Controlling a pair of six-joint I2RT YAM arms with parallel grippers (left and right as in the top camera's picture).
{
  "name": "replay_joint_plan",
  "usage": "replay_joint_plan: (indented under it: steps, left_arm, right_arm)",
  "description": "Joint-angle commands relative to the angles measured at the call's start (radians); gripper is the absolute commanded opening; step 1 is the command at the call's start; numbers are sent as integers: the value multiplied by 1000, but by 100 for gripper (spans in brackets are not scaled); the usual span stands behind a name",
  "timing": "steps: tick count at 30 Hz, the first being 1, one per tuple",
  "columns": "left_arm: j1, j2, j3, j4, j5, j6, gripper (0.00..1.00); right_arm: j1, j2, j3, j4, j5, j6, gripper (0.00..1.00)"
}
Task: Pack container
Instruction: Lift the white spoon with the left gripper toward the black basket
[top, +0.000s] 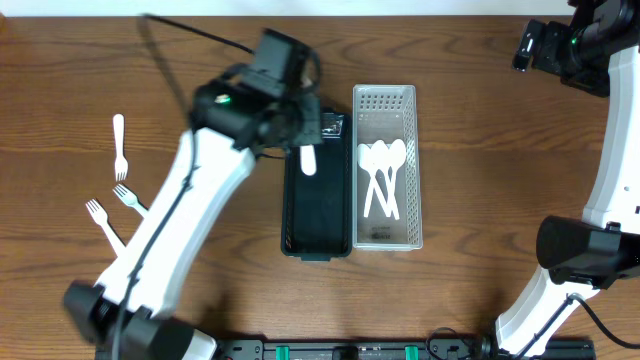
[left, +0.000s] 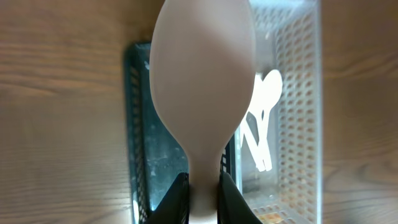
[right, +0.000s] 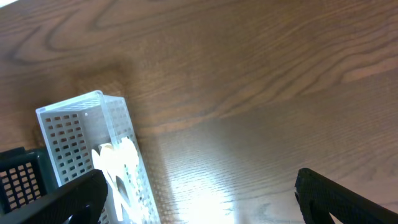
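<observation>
The bare bottom of the dark green container lies below my left gripper. My left gripper moves down between the container's sides and releases the white plastic spoon (top: 308, 159) there next.
My left gripper (top: 304, 135) is shut on the handle of a white plastic spoon (top: 308, 159). It holds the spoon over the upper end of the dark green container (top: 290, 215). In the left wrist view the spoon (left: 202, 81) fills the middle, its bowl pointing away, with the gripper (left: 202, 194) pinching its neck above the dark container (left: 140, 155). Right beside it stands the white perforated container (top: 412, 200), holding several white spoons (top: 382, 175). My right gripper (top: 527, 47) hangs open at the far right corner, well off the containers; its own view shows the gripper (right: 199, 186) empty above bare wood.
Three white forks lie on the table to the left: one fork (top: 119, 145) alone, a second fork (top: 128, 195) and a third fork (top: 103, 222) lower down beside my left arm. The white container (right: 87, 130) shows at the left of the right wrist view.
</observation>
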Motion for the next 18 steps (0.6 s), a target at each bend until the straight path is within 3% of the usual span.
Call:
replay_joint_plan:
  steps: [1,13,18]
  left_arm:
    - [-9,113,-19,-9,-13,19,6]
    - [-9,446,-19,-29,-12,20,6]
    - [-9,435,-8,-58,-81,48,22]
  right_arm:
    - [-3,1,6,-8,6,-18,99]
    - [-3,1,6,-21,6,-18,99]
    - [-3,1,6,-21,6,-18,99]
